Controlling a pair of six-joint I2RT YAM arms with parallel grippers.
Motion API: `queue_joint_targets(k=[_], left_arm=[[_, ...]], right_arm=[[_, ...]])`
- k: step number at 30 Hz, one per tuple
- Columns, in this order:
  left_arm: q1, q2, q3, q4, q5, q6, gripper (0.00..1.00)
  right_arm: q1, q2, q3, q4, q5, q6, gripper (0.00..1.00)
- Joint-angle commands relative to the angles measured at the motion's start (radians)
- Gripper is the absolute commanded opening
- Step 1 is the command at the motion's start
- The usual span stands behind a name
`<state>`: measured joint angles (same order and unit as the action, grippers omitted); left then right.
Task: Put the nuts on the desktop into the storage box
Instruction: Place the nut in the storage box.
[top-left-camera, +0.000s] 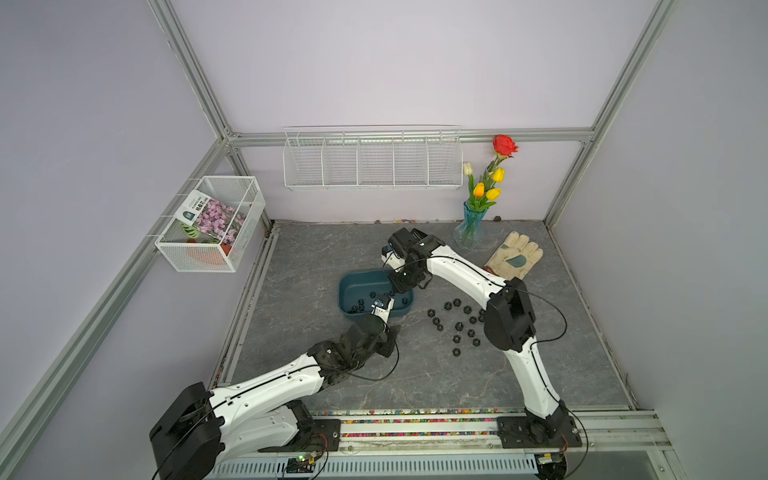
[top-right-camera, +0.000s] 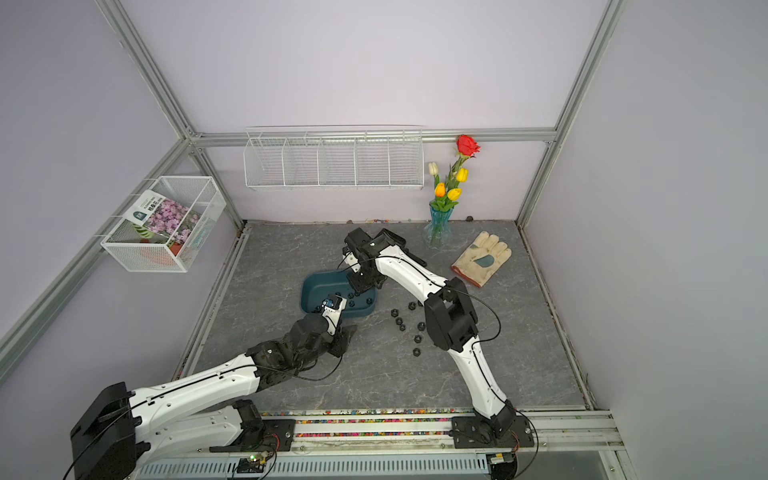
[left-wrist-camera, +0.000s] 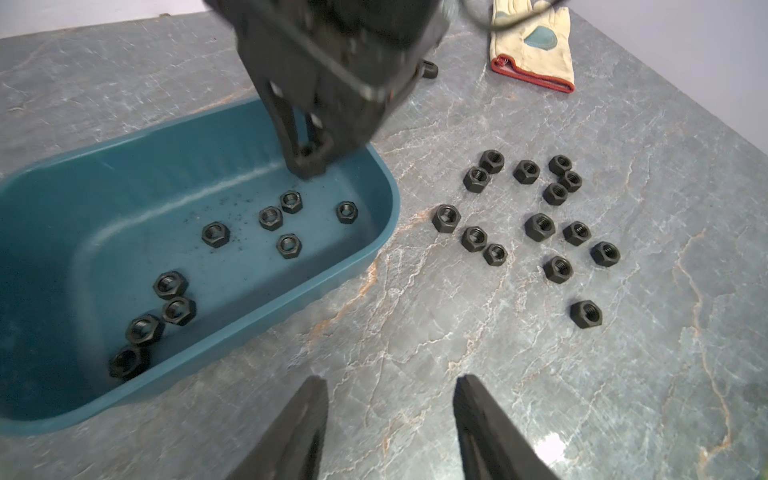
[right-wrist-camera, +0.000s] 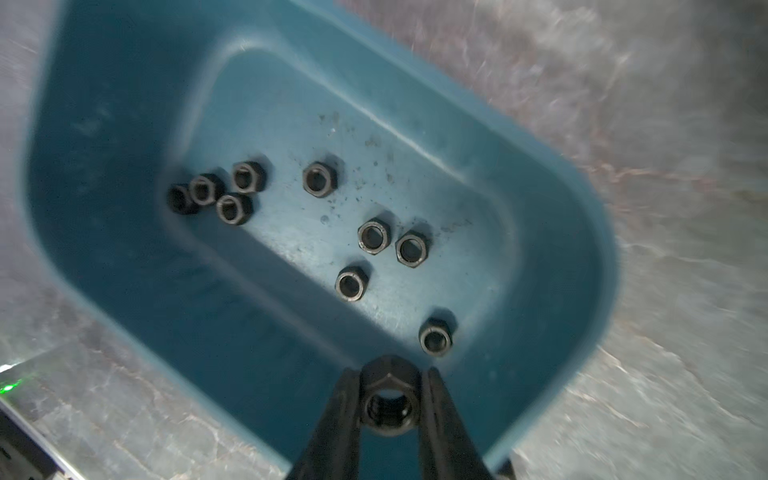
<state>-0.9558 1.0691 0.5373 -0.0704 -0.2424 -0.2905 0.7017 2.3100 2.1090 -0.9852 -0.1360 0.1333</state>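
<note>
The right gripper moves down into the storage box next. It releases the nut over the box's bare bottom among the nuts, since it still hangs high.
The teal storage box stands left of centre on the grey desktop. Several black nuts lie inside it. More nuts lie scattered on the desktop to the box's right. My right gripper hangs over the box's right end, shut on a nut. My left gripper is open and holds nothing; it hovers at the box's near edge, above bare desktop.
A cream work glove lies at the back right. Beside it stands a blue vase of flowers. White wire baskets hang on the back wall and on the left wall.
</note>
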Motion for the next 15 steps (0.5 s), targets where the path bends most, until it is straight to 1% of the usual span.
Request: queue_joint_targets(k=[1, 12, 15], left_arm=[[-0.004, -0.018, -0.022, -0.019, -0.032, -0.016, 0.54], [-0.004, -0.008, -0.047, 0.026, -0.015, -0.021, 0.54], [-0.004, -0.002, -0.044, 0.023, -0.013, -0.018, 0.54]], right_arm=[[0.001, 0.022, 0.031, -0.02, -0.033, -0.004, 0.08], [0.005, 0.135, 0.079, -0.021, -0.047, 0.005, 0.08], [0.007, 0.155, 0.097, -0.03, -0.047, 0.006, 0.1]])
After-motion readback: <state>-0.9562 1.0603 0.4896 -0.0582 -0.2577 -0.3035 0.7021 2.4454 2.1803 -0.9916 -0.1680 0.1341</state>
